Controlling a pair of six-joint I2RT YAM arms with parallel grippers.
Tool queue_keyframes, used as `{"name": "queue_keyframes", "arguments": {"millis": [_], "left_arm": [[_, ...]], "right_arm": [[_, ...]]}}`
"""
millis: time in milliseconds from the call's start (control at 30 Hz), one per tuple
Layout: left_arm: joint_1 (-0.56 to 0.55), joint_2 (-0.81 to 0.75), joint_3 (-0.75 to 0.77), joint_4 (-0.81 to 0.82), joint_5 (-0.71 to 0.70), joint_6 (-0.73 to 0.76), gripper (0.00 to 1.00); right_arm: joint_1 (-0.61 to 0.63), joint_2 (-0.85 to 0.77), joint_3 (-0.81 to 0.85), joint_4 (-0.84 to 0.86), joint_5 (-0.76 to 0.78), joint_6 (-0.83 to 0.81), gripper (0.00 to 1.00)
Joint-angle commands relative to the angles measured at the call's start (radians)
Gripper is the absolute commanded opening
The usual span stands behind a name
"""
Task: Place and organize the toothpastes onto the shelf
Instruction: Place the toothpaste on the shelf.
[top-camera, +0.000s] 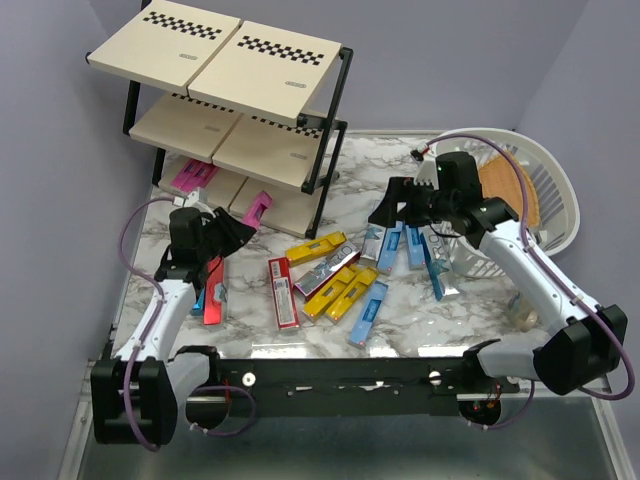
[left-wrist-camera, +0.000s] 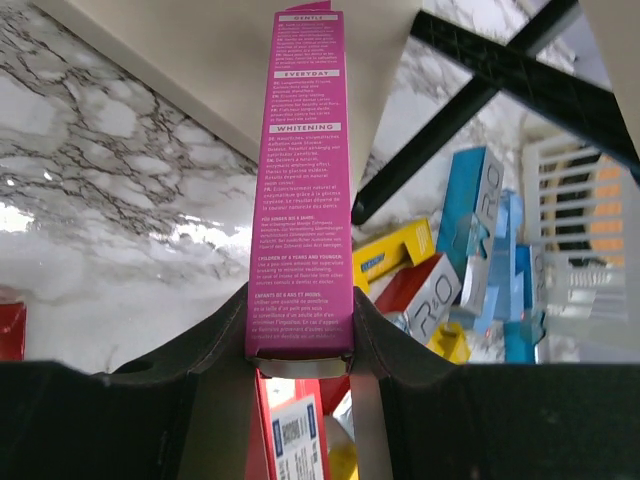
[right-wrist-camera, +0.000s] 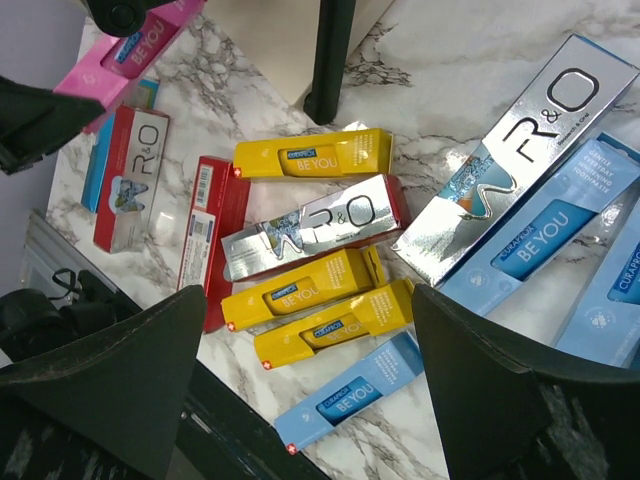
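Observation:
Another pink box lies on the shelf's bottom board, so my left gripper will go outward and to the left in the top view next, in beside that box.
My left gripper (top-camera: 222, 233) (left-wrist-camera: 300, 335) is shut on a pink toothpaste box (top-camera: 258, 209) (left-wrist-camera: 302, 180), whose far end points at the lowest board of the shelf (top-camera: 285, 205) (left-wrist-camera: 225, 60). Another pink box (top-camera: 193, 177) lies on that bottom board at the left. My right gripper (top-camera: 392, 207) (right-wrist-camera: 310, 300) is open and holds nothing. It hovers above the loose toothpastes on the marble: yellow boxes (right-wrist-camera: 300, 290), a silver-and-red one (right-wrist-camera: 315, 225), light blue ones (right-wrist-camera: 345, 395) and a large silver box (right-wrist-camera: 520, 150). Two red boxes (top-camera: 283, 291) (top-camera: 213, 292) lie nearer the left arm.
A white plastic basket (top-camera: 553, 185) with a wooden board (top-camera: 505, 188) in it stands at the back right, close behind the right arm. The shelf's black posts (top-camera: 325, 150) (right-wrist-camera: 335, 60) stand at the left and right ends of the boards. The two upper shelf tiers (top-camera: 220, 55) carry checkered strips.

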Motion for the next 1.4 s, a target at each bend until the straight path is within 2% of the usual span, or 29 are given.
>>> {"name": "queue_keyframes", "arguments": {"millis": [0,100,233,367,500,600,733,933,1067,1267,1367], "left_arm": [[0.083,0.095,0.022,0.213,0.027,-0.146,0.0],[0.117,0.16,0.074,0.228,0.012,-0.152,0.0],[0.216,0.263,0.119,0.317,0.061,-0.233,0.03],[0.25,0.379,0.202,0.349,0.067,-0.258,0.03],[0.279,0.538,0.248,0.46,0.13,-0.362,0.03],[0.289,0.653,0.323,0.466,0.186,-0.392,0.03],[0.306,0.734,0.386,0.479,0.208,-0.414,0.04],[0.316,0.787,0.472,0.33,0.147,-0.348,0.15],[0.318,0.836,0.512,0.287,0.16,-0.347,0.32],[0.321,0.866,0.553,0.178,0.131,-0.304,0.42],[0.326,0.87,0.561,0.153,0.116,-0.305,0.52]], "right_arm": [[-0.006,-0.026,-0.004,0.018,-0.038,-0.05,0.92],[-0.009,-0.049,-0.035,0.043,-0.061,-0.068,0.92],[-0.008,-0.072,-0.05,0.038,-0.067,-0.078,0.92],[-0.008,-0.091,-0.043,0.023,-0.04,-0.098,0.92],[-0.009,-0.077,-0.007,-0.013,-0.029,-0.102,0.92],[-0.009,-0.069,-0.017,0.006,-0.03,-0.101,0.92],[-0.009,-0.059,-0.007,-0.002,-0.021,-0.099,0.92],[-0.009,-0.062,-0.004,-0.028,0.014,-0.137,0.92],[-0.009,-0.042,0.008,-0.034,0.026,-0.139,0.92],[-0.009,-0.019,0.039,-0.043,0.04,-0.153,0.92],[-0.008,-0.011,0.039,-0.043,0.043,-0.156,0.92]]}}
